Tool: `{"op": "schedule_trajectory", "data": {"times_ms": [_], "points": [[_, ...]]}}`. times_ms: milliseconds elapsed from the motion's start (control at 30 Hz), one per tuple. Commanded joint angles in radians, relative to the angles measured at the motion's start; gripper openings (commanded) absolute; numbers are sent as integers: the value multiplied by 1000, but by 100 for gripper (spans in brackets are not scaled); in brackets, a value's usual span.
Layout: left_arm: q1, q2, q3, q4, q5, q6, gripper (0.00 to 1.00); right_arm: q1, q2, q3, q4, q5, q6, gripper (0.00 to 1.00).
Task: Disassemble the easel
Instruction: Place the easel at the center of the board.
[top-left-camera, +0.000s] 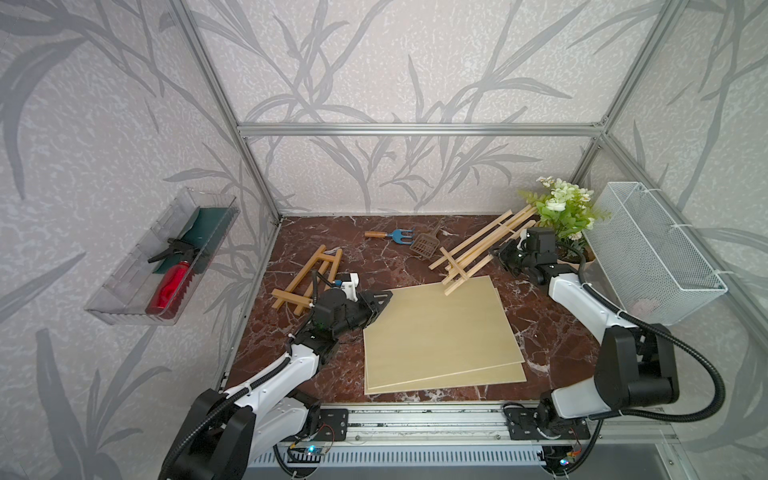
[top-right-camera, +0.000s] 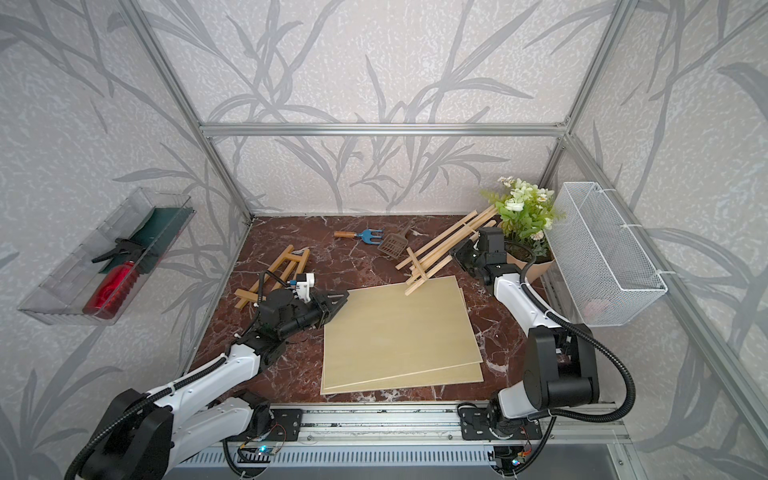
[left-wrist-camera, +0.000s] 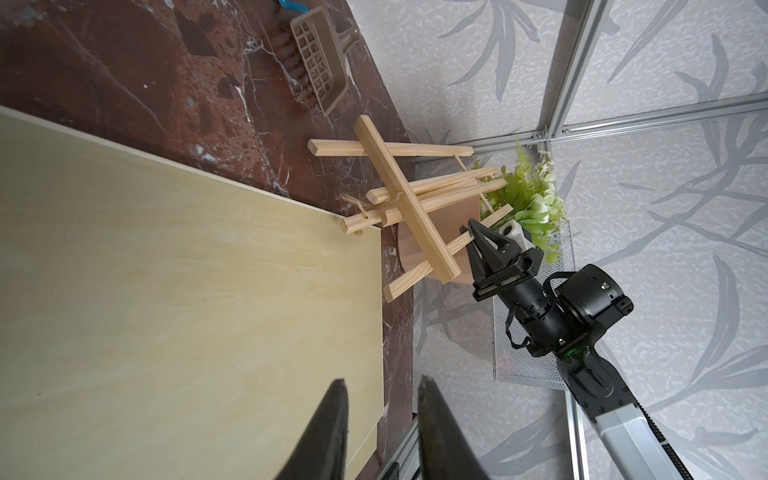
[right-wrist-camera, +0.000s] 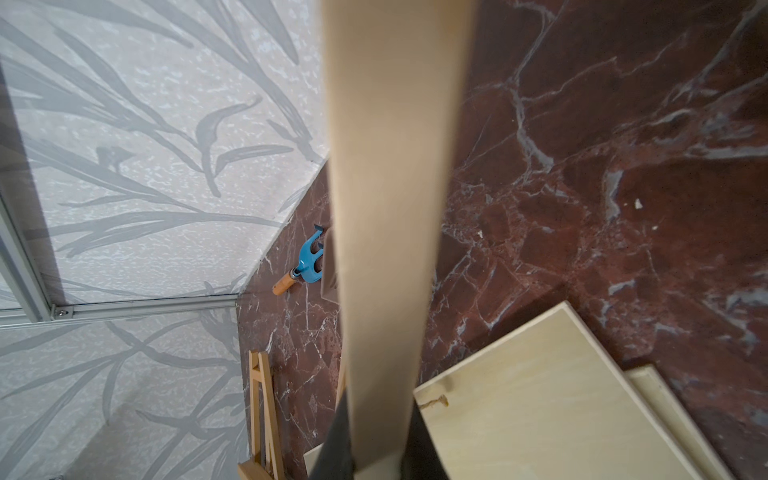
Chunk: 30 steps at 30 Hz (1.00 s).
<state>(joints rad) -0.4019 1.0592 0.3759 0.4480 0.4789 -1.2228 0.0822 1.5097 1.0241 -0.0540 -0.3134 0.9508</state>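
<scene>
My right gripper holds the tilted easel, and free tabletop (top-left-camera: 457, 234) (right-wrist-camera: 465, 300) lies below and outward, beside the brown scoop. It should next move outward, lower the easel flat onto that tabletop and release it.
A pale wooden easel (top-left-camera: 478, 249) (top-right-camera: 440, 249) is tilted up at the back right, its lower ends over the far corner of two stacked plywood boards (top-left-camera: 436, 332). My right gripper (top-left-camera: 500, 253) (left-wrist-camera: 469, 232) is shut on one of its slats, which fills the right wrist view as a blurred pale easel slat (right-wrist-camera: 386, 208) between the jaws of the gripper (right-wrist-camera: 380, 457). My left gripper (top-left-camera: 384, 297) (left-wrist-camera: 381, 380) hovers open over the boards' left far corner (left-wrist-camera: 166, 270), holding nothing.
A darker small easel (top-left-camera: 307, 276) lies flat at the left. A blue hand fork (top-left-camera: 390, 236) and brown scoop (top-left-camera: 424, 242) lie at the back. A potted plant (top-left-camera: 565, 212) and white wire basket (top-left-camera: 648, 249) stand at the right; a clear wall tray (top-left-camera: 124, 291) hangs at the left.
</scene>
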Motion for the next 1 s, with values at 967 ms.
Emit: {"op": "schedule_trajectory", "data": {"times_ms": [967], "points": [[-8, -90, 11, -88, -60, 29, 30, -84, 447, 305, -167, -30, -306, 27]]}}
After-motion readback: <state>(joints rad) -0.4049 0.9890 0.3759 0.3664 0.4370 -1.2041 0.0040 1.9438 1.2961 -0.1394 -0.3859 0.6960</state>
